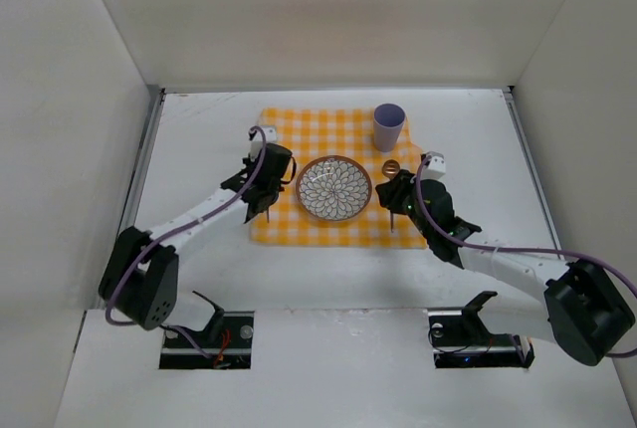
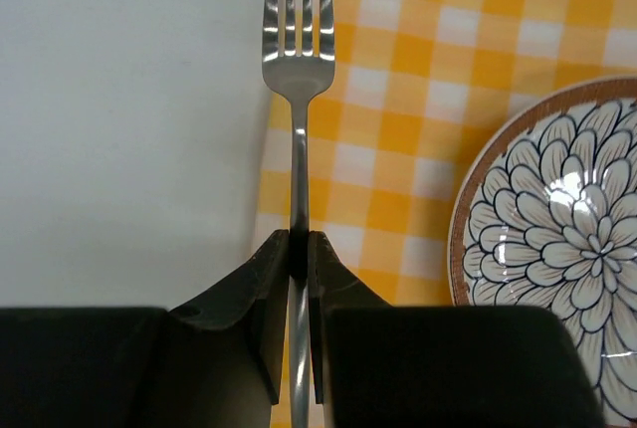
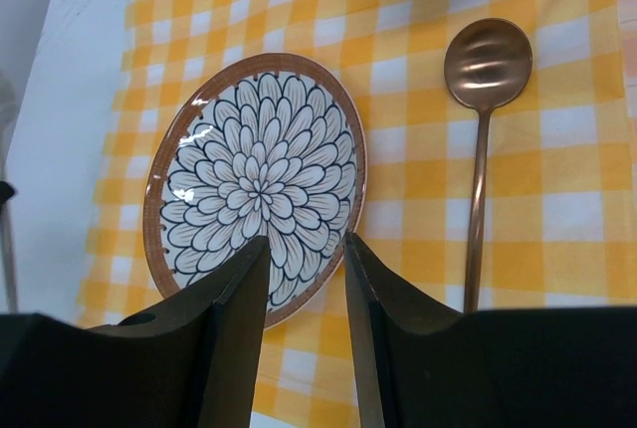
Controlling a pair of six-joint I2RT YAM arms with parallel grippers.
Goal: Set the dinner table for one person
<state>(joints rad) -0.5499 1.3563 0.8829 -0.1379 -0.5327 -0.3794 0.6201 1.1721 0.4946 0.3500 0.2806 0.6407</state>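
My left gripper should move down toward the plate (image 1: 334, 188) next, onto the part of the checked cloth beside the plate's rim (image 1: 281, 213), to release the fork. The fork still hangs over the cloth's edge.
On the white dinner table (image 1: 199, 139) lies a yellow checked cloth (image 1: 338, 121) with a flower-patterned plate (image 1: 334, 188) at its middle. My left gripper (image 1: 267, 196) is shut on the handle of a steel fork (image 2: 297, 60). The fork's tines point away along the cloth's left edge (image 2: 418, 70), left of the plate (image 2: 567, 229). My right gripper (image 3: 307, 241) stands open with nothing between its fingers, above the plate's near right rim (image 3: 254, 174). A copper spoon (image 3: 487, 60) lies on the cloth to its right.
A lilac cup (image 1: 388, 126) stands at the cloth's far right corner, just beyond the spoon's bowl (image 1: 391, 166). White walls close the table on three sides. Bare tabletop (image 2: 119, 100) lies left of the fork.
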